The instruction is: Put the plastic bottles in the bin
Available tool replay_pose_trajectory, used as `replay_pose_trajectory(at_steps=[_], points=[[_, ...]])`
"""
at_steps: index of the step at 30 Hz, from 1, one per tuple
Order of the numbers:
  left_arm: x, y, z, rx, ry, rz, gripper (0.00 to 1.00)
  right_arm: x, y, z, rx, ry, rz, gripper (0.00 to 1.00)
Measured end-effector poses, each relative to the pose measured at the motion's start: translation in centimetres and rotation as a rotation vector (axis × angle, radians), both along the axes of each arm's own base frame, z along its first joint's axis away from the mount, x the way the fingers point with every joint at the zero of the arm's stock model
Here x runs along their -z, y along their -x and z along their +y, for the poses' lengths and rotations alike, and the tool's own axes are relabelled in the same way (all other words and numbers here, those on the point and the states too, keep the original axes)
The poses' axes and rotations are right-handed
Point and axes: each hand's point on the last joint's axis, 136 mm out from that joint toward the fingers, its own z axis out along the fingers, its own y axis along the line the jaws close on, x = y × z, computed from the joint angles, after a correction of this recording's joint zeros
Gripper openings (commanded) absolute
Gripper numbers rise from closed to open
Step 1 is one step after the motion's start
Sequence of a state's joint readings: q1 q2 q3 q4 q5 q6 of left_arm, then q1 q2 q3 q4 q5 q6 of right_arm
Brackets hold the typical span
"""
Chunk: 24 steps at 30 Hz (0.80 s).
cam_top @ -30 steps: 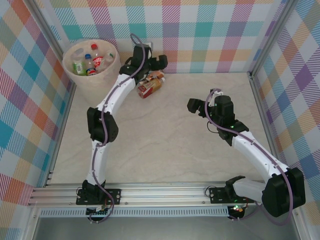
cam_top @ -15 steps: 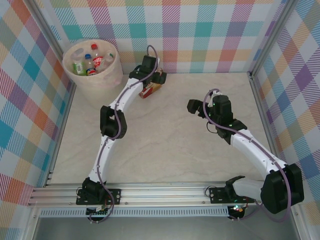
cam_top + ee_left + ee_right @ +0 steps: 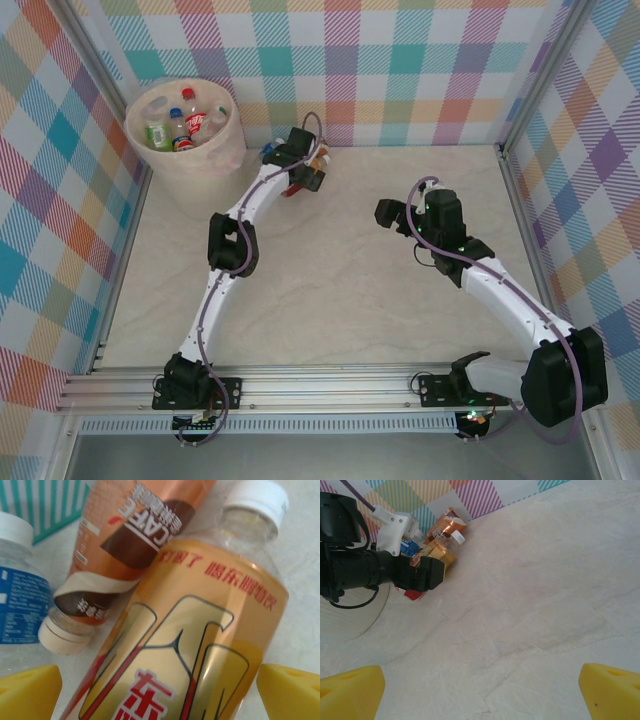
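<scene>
Next, my left gripper turns in line with the orange bottle and comes down, before it closes around the label.
Three plastic bottles lie together by the back wall: an orange-labelled one with a white cap (image 3: 200, 625), a brown coffee-labelled one (image 3: 125, 540) and a blue-labelled one (image 3: 20, 600). My left gripper (image 3: 160, 695) is open, low over the orange bottle, with a yellow fingertip on each side of it and not touching it. In the top view the left gripper (image 3: 303, 167) covers most of this pile. The pale bin (image 3: 205, 165) stands at the back left with several bottles (image 3: 185, 125) inside. My right gripper (image 3: 480, 695) is open over bare table, shown mid-right in the top view (image 3: 392, 212).
The checked back wall runs right behind the bottle pile (image 3: 442, 537). Metal frame posts edge the table at left and right. In the right wrist view the left arm's black wrist (image 3: 375, 570) reaches in from the left. The marbled tabletop (image 3: 330, 290) is open between the arms.
My left gripper has moved a little toward the front and has come down over the bottle pile. The right arm has hardly moved.
</scene>
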State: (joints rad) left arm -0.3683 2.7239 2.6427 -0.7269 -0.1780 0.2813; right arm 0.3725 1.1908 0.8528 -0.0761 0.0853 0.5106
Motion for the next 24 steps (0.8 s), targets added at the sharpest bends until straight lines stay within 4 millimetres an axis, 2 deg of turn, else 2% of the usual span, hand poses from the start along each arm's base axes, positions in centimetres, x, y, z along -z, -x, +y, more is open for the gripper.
replay_pose_trajectory(at_steps=[5, 9, 14, 19, 24], points=[[0.5, 0.7, 0.3, 0.026, 0.032, 0.053, 0.95, 0.3, -0.2, 0.0, 0.008, 0.001, 0.01, 1.0], [1.0, 1.4, 0.2, 0.047, 0.031, 0.092, 0.88, 0.8, -0.3, 0.0, 0.009, 0.002, 0.023, 1.0], [1.7, 1.9, 0.1, 0.065, 0.022, 0.117, 0.85, 0.9, -0.3, 0.0, 0.012, -0.002, 0.028, 1.0], [3.3, 2.5, 0.6, 0.068, -0.017, 0.15, 0.72, 1.0, -0.4, 0.1, 0.016, -0.008, 0.034, 1.0], [3.0, 2.5, 0.5, 0.062, -0.011, 0.146, 0.64, 1.1, -0.4, 0.1, 0.018, -0.009, 0.037, 1.0]])
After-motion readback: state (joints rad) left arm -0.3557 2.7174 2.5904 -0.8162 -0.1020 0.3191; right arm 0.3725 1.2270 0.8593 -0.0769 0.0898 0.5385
